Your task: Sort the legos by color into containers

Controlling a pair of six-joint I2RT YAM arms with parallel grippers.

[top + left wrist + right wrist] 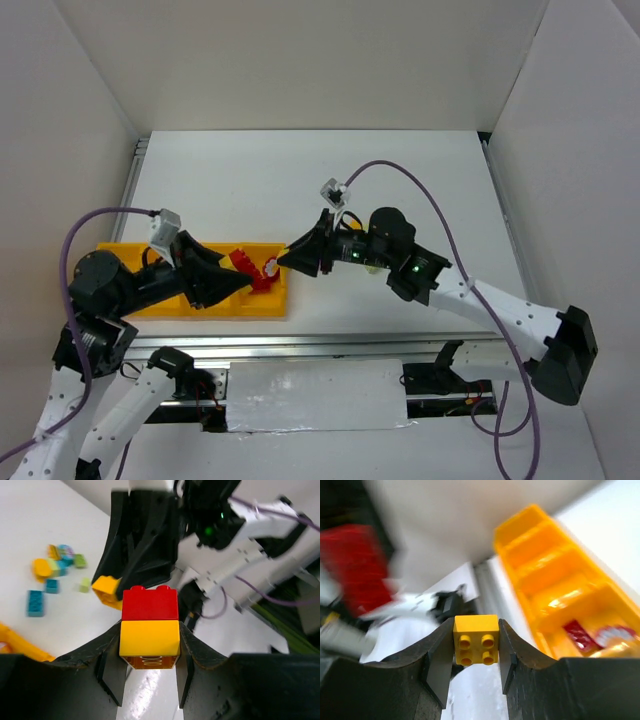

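Reds fill the tray's end section, so my right gripper must next go left in the top view, tip down over the section beside them and release.
My left gripper (149, 630) is shut on a yellow brick (150, 639) with a red brick (150, 604) stacked on it. In the top view it (248, 284) is over the right end of the yellow tray (130, 306). My right gripper (476, 630) is shut on a small yellow lego (476, 641). In the top view it (284, 259) points left, close to the tray's right end and tip to tip with the left gripper. Red pieces (577, 632) lie in the tray's (555, 555) nearest compartment. Several loose teal, green and yellow legos (55, 567) lie on the table.
The white table (250, 190) has white walls on three sides. A metal rail (330, 348) runs along the near edge. The right arm (500, 305) stretches from the lower right and covers most of the loose legos in the top view.
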